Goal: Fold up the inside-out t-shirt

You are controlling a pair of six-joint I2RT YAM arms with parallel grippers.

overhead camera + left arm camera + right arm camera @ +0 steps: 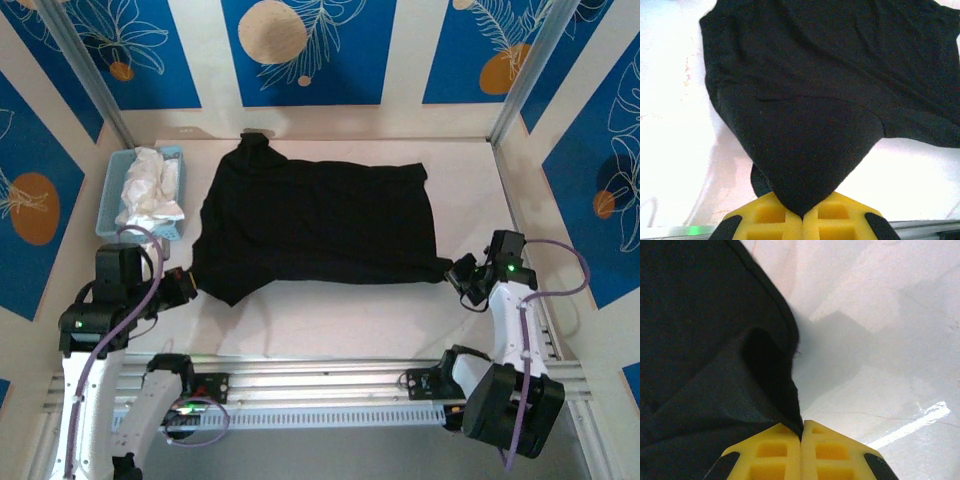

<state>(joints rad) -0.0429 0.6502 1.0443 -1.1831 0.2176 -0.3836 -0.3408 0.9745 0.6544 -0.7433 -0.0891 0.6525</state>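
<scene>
My right gripper will next take the shirt's corner outward over the black cloth point(415, 236) point(705, 335), and then it will let go of the corner.
The black inside-out t-shirt point(320, 220) lies spread across the white table. At its near left corner my left gripper point(188, 284) is shut on the cloth. In the left wrist view that corner point(805, 155) rises into a peak pinched between the yellow pads point(780, 220), with the left gripper point(801, 216) shut. My right gripper point(458, 272) is shut on the shirt's near right corner. In the right wrist view the shirt's edge point(715, 365) runs down into the closed yellow pads point(827, 455) of the right gripper point(801, 436).
A blue basket point(112, 190) holding a crumpled white cloth point(150, 190) stands at the back left, beside the shirt. Bare white table point(330, 320) runs between the shirt and the metal rail point(320, 375) at the near edge. Walls close in on three sides.
</scene>
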